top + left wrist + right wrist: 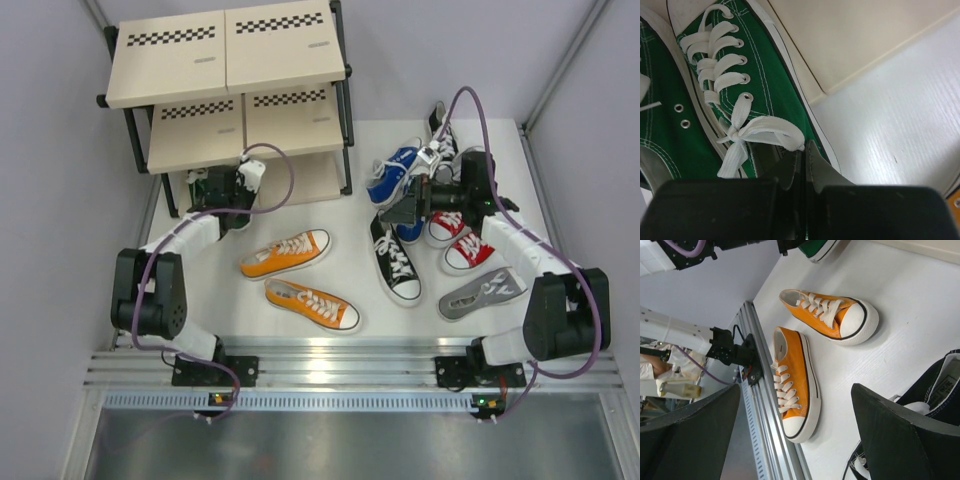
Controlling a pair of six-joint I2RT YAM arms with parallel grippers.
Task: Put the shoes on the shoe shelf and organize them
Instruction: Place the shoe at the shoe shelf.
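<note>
The green shoe already lies beside the second one, so my left gripper should next nudge slightly outward at the lowest board (850, 35) and open off the collar.
The shoe shelf (225, 45) stands at the back left. My left gripper (212, 190) reaches under it at the lowest board (850, 35). There it (805, 155) is shut on the collar of a green shoe (765, 75), which lies beside a second green shoe (660, 115). Two orange shoes (287, 253) (313, 304) lie mid-table, also in the right wrist view (827, 315) (792, 380). My right gripper (402, 212) (796, 390) hangs open and empty just above a black shoe (397, 262) (940, 390).
A heap at the right holds blue shoes (393, 172), red shoes (465, 245), a grey shoe (483, 292) and another black shoe (440, 125). The aluminium rail (320, 365) runs along the near edge. Grey walls enclose the table.
</note>
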